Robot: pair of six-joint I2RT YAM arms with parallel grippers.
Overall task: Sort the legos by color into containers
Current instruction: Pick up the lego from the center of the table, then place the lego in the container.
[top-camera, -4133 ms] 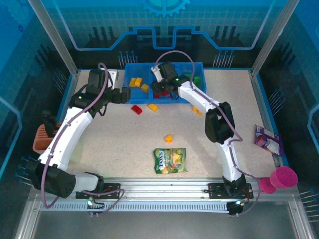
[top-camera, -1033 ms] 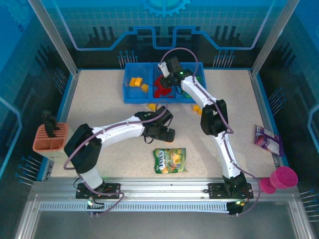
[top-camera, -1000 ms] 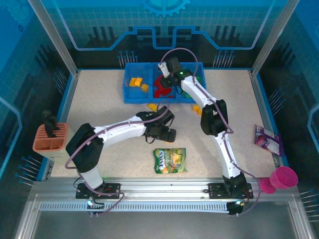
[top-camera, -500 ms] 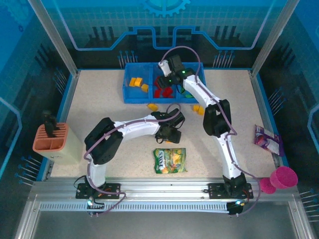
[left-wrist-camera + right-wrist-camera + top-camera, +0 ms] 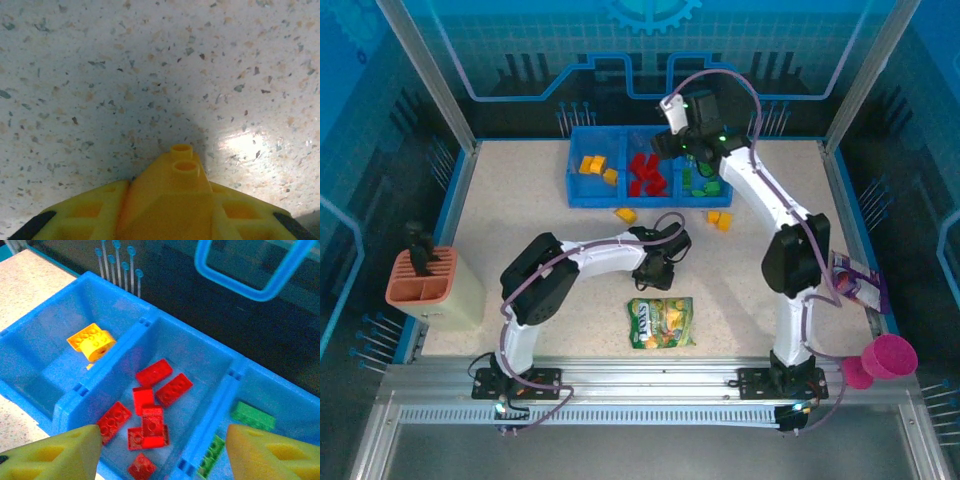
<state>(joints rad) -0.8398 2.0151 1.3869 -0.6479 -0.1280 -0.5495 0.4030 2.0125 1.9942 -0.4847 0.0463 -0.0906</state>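
Observation:
The blue tray's section with the yellow legos holds the same color as the lego in my left gripper. My left gripper will next lift off the tabletop, swing outward over that section and release its lego.
The blue tray (image 5: pixel 582 192) holds yellow legos (image 5: pixel 592 165) in its left compartment, red legos (image 5: pixel 645 175) in the middle and green legos (image 5: pixel 703 181) on the right. My left gripper (image 5: pixel 658 272) is low on the table in front of the tray. In the left wrist view that gripper (image 5: pixel 169 212) is shut on a yellow lego (image 5: pixel 182 172), studs pointing away, just over the speckled tabletop. My right gripper (image 5: pixel 676 128) hovers over the tray's back edge. Seen from its wrist, the right gripper (image 5: pixel 161 452) is open above the red legos (image 5: pixel 150 412), with nothing between its fingers.
Three loose yellow legos (image 5: pixel 626 214) (image 5: pixel 720 219) lie on the table just in front of the tray. A green-yellow candy bag (image 5: pixel 661 322) lies near the front, an orange-brown basket (image 5: pixel 420 282) at the left edge, a pink cup (image 5: pixel 890 357) and a purple packet (image 5: pixel 855 278) at the right.
My left gripper slid right and closed on the yellow lego. My right gripper opened, rose out of the middle compartment and moved back and to the right.

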